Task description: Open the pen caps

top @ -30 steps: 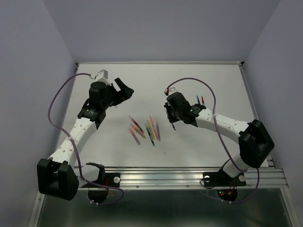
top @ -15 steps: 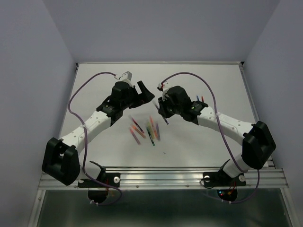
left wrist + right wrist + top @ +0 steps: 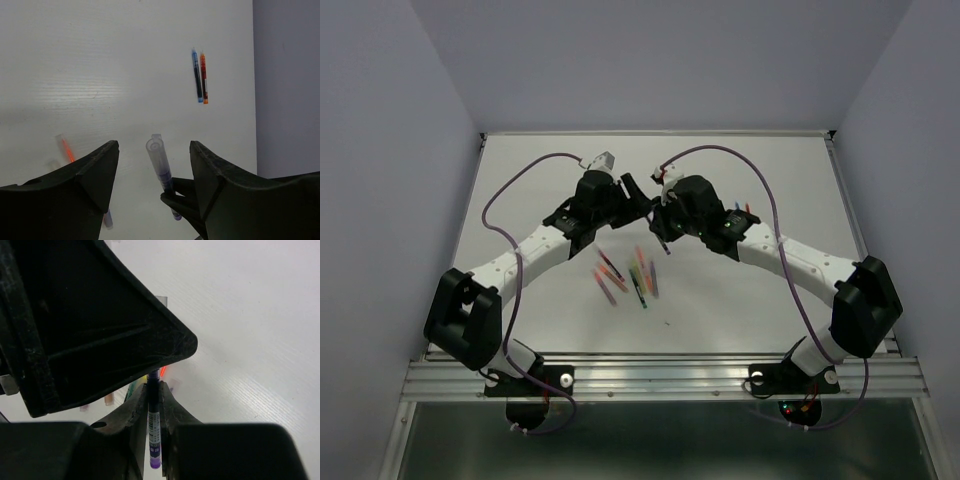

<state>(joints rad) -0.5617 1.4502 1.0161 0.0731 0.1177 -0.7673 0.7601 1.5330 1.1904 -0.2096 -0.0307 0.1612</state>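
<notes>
The robot's right gripper next moves down toward the right in the top view and lets go of the purple pen (image 3: 153, 427) on the tabletop beside the blue pen, because uncapped pens lie there.
My right gripper (image 3: 154, 390) is shut on a purple pen (image 3: 153, 427), gripping its barrel. In the left wrist view the pen's clear cap (image 3: 156, 152) points up at the camera. It stands between the two fingers of my left gripper (image 3: 154, 145), which is open with a gap on each side of the cap. Seen from above, the left gripper (image 3: 638, 195) and the right gripper (image 3: 663, 228) meet above the middle of the white table (image 3: 790, 170). A loose pile of pink, green and orange capped pens (image 3: 625, 275) lies just in front of them.
A blue pen (image 3: 197, 75) and an orange pen (image 3: 203, 77) lie side by side near the table's right edge, the same pair (image 3: 743, 211) in the top view. A clear cap with orange inside (image 3: 64, 149) lies on the table. Purple cables arch over both arms.
My left arm swung right to meet the right gripper, and its jaws narrowed around the pen's cap end. The right gripper shifted slightly left and further back, still holding the pen.
</notes>
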